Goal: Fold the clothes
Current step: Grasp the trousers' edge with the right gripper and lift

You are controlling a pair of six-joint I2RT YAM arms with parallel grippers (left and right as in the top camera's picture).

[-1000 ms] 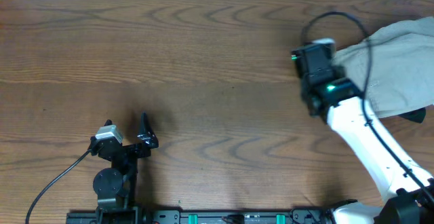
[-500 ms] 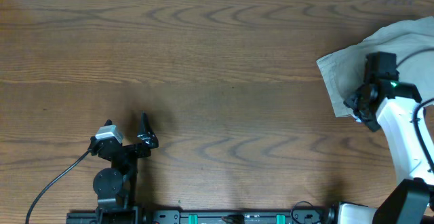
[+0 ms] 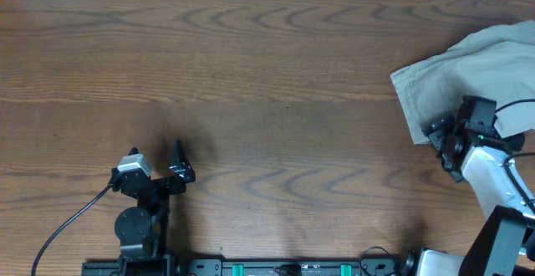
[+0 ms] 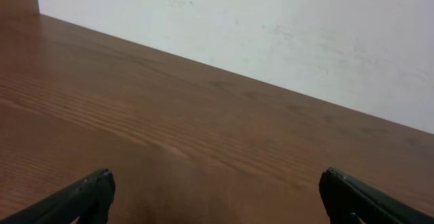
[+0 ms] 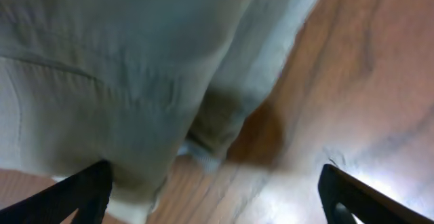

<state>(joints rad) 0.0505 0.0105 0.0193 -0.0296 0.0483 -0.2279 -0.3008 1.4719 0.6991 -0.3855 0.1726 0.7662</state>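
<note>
I should move my right gripper down and to the left in the wrist view next, onto the trousers' folded near edge (image 3: 424, 135) (image 5: 146, 159), because bare wood shows between the gripper's fingers.
The khaki-beige trousers (image 3: 468, 71) lie bunched at the table's far right, partly out of the overhead view. My right gripper (image 3: 441, 134) hovers at their lower left corner. In the right wrist view its jaws (image 5: 213, 197) are open, with the trousers' cloth (image 5: 122, 68) and a folded hem close in front of them, touching neither finger that I can see. My left gripper (image 3: 178, 161) rests at the lower left of the table, far from the trousers. In the left wrist view its jaws (image 4: 217, 197) are open over bare wood.
The brown wooden table (image 3: 251, 84) fills the overhead view. A white wall (image 4: 271, 27) stands beyond the table's far edge. A black cable (image 3: 67, 226) runs from the left arm's gripper. The right arm's white link (image 3: 493, 176) crosses the lower right corner.
My right arm has swung from the trousers' left edge down and to the right, now at their lower left corner. The cloth's left corner lies flat on the table. The left arm has not moved.
</note>
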